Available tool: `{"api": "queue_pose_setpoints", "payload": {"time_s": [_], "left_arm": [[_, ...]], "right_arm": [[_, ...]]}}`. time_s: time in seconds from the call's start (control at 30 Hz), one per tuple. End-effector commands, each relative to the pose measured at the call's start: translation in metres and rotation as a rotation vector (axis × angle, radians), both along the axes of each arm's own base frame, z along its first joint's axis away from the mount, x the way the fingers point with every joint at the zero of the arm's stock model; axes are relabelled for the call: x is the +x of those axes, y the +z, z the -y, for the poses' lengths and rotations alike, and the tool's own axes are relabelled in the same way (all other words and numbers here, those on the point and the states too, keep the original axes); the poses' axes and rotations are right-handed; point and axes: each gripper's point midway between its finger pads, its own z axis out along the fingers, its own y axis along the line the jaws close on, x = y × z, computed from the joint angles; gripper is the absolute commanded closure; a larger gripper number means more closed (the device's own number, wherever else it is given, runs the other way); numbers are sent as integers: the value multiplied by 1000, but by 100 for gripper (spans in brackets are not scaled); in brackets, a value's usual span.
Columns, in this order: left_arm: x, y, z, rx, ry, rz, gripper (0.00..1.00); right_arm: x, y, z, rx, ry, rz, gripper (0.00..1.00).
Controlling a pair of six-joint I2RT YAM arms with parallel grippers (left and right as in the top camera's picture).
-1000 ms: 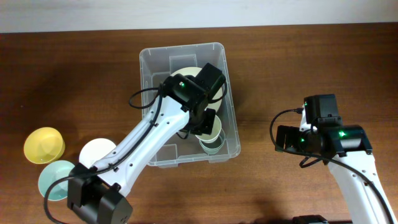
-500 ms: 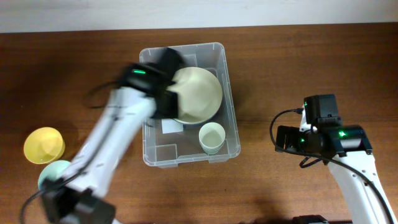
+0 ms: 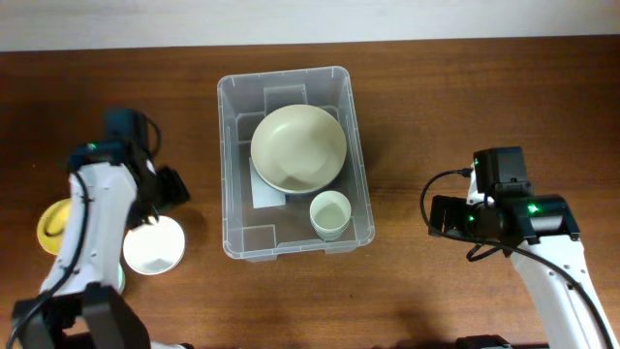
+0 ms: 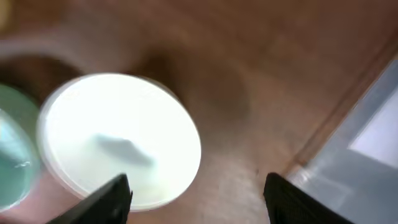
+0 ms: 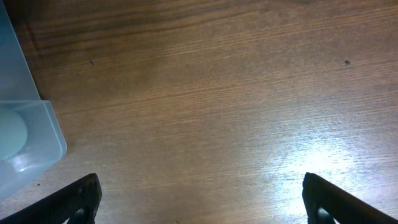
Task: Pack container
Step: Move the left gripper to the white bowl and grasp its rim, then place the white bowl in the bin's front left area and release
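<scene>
My left gripper moves down onto the white bowl's container-side rim (image 3: 183, 246) (image 4: 194, 176) next, since the rim lies below it and already shows between its open fingers.
The clear container (image 3: 224, 160) stands mid-table. It holds a large cream bowl (image 3: 298, 147) and a small pale green cup (image 3: 329, 214). My left gripper (image 3: 168, 192) hangs left of the container, open and empty, above the table just beside a white bowl (image 3: 153, 246). In the blurred left wrist view my left gripper (image 4: 198, 202) has the white bowl (image 4: 121, 140) at its left finger and the container's edge (image 4: 367, 143) at the right. My right gripper (image 5: 202, 205) is open over bare wood, right of the container's corner (image 5: 25, 130).
A yellow bowl (image 3: 53, 225) lies at the far left, partly under the left arm. A teal bowl (image 4: 12, 155) sits beside the white one, mostly hidden from above. The right arm (image 3: 513, 218) stands right of the container.
My left arm has swung out of the container to the left and its jaws have opened. The small cup stays in the container. The right arm has not moved.
</scene>
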Motion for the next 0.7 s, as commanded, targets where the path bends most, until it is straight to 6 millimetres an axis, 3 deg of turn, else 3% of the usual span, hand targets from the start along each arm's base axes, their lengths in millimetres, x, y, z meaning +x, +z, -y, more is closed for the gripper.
{"api": "queue_pose_setpoints", "payload": {"time_s": [0.0,0.13,0.17,0.2,0.23,0.37,0.47,0.57,0.63,0.67], "left_arm": [[-22,-37,14,-72,-22,-54,30],[-33,-63,12,-49,-21,-58,36],[-34,-67,7,-19,-20,-59,51],[-35,-68,4,-5,-19,-61,57],[-33,-68,1,12,-19,-56,75],[-30,-67,1,13,-19,-43,99],[-21,-61,0,17,-20,-17,100],[8,-29,6,3,-63,80,99],[31,11,16,11,-100,178,99],[44,45,27,16,-136,257,99]], "right_arm": [[1,0,-1,-2,-3,2,1],[0,0,-1,-2,-3,1,1],[0,0,-1,-2,-3,1,1],[0,0,-1,-2,-3,1,1],[0,0,-1,-2,-3,0,1],[0,0,-1,-2,-3,0,1],[0,0,-1,-2,-3,0,1],[0,0,-1,-2,-3,0,1],[0,0,-1,-2,-3,0,1],[0,0,-1,-2,-3,0,1]]}}
